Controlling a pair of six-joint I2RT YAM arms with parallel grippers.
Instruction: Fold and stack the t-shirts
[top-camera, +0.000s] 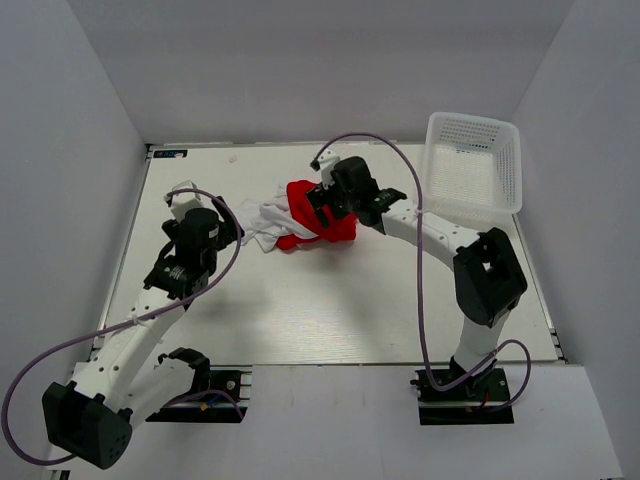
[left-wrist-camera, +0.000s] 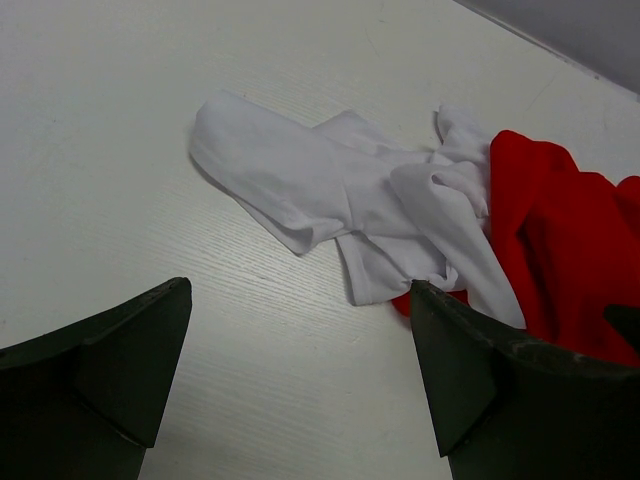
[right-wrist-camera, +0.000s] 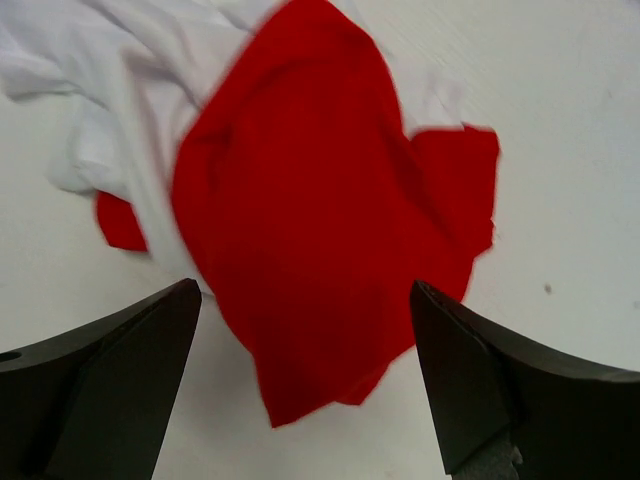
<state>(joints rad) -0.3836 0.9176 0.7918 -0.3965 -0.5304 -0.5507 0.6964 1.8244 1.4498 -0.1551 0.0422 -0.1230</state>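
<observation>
The tapering end of the red t-shirt (right-wrist-camera: 308, 335) lies right below the robot's right gripper, between its open fingers, so the right gripper needs to go down onto that cloth next.
A crumpled red t-shirt (top-camera: 300, 200) lies in a heap with a crumpled white t-shirt (top-camera: 263, 220) near the middle back of the table. In the left wrist view the white shirt (left-wrist-camera: 330, 190) spreads left of the red one (left-wrist-camera: 560, 250). My left gripper (top-camera: 225, 228) is open and empty just left of the white shirt, above bare table (left-wrist-camera: 300, 350). My right gripper (top-camera: 322, 212) is open and empty, hovering over the red shirt (right-wrist-camera: 310, 230), whose near edge lies between its fingertips (right-wrist-camera: 305, 330). White cloth (right-wrist-camera: 110, 90) shows at upper left there.
A white plastic lattice basket (top-camera: 473, 160) stands at the back right of the table. Grey walls close the table in on the left, back and right. The arm bases sit at the near edge.
</observation>
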